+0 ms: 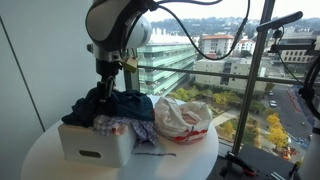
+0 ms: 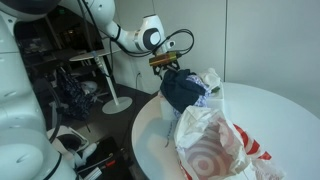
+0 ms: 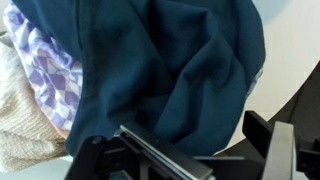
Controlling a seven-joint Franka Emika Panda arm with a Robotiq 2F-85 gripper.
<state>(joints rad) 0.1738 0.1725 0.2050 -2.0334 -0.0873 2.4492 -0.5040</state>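
Observation:
Next, my gripper closes its fingers on the dark blue garment that lies between them, on its raised peak (image 3: pixel 199 122).
A dark blue garment (image 1: pixel 115 105) lies on top of a pile of clothes in a white bin (image 1: pixel 95 145) on a round white table (image 1: pixel 185 160). My gripper (image 1: pixel 105 73) hangs just above the garment's raised peak; both exterior views show this, and the gripper (image 2: pixel 165 66) stands over the blue cloth (image 2: pixel 180 90). In the wrist view the jaws (image 3: pixel 230 140) are spread wide, with the blue garment (image 3: pixel 170 70) below and between them, not pinched. A purple checked cloth (image 3: pixel 45 65) and a beige knit cloth (image 3: pixel 25 130) lie beside it.
A white plastic bag with red print (image 1: pixel 180 118) sits next to the bin and shows large in an exterior view (image 2: pixel 215 140). A camera stand (image 1: pixel 262 90) is by the window. A pole stand (image 2: pixel 115 95) and clutter are beyond the table edge (image 2: pixel 285 110).

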